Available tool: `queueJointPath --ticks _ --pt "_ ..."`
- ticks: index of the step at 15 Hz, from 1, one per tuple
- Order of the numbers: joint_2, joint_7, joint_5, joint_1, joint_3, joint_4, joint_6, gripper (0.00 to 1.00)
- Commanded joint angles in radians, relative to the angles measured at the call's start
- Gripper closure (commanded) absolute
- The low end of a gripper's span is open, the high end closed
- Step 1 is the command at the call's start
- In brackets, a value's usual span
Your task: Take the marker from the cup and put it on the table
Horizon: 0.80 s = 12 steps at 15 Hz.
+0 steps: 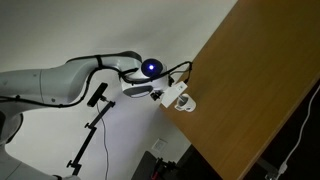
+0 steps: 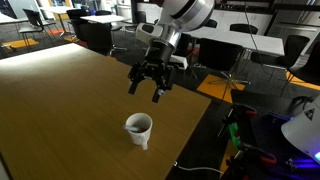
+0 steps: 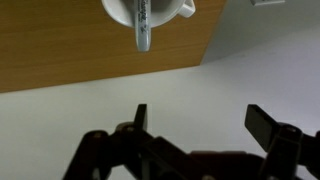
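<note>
My gripper needs to move down toward the cup before it closes on the marker's near end (image 3: 143, 40).
The white cup (image 2: 139, 128) stands on the brown wooden table (image 2: 70, 100) near its edge. In the wrist view the cup (image 3: 165, 8) is at the top edge, and the marker (image 3: 142, 30) sticks out of it as a thin stick. My gripper (image 2: 150, 82) hangs above the table, a little beyond the cup and apart from it. Its fingers are open and empty, as the wrist view (image 3: 200, 125) shows. The gripper (image 1: 165, 95) also shows at the table's edge (image 1: 250, 80) in an exterior view. The marker's colour is hard to tell.
The table edge (image 3: 200, 55) runs close behind the cup, with a pale wall beyond it. Office chairs and desks (image 2: 240, 50) stand past the table. A black tripod (image 1: 92, 125) stands beside the arm. Cables (image 1: 300, 140) hang at the table's side.
</note>
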Motion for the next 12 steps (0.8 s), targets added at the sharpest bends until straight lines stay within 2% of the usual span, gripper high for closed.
queueJointPath --ticks 1,3,5,12 --pt "0.002 0.002 -0.002 0.003 -0.002 0.002 -0.002 0.00" --pt "0.002 0.002 -0.002 0.003 -0.002 0.003 -0.002 0.00" --pt "0.017 0.027 0.013 0.023 0.004 0.005 0.073 0.00" --pt "0.094 -0.007 0.101 0.071 0.061 0.007 0.309 0.00"
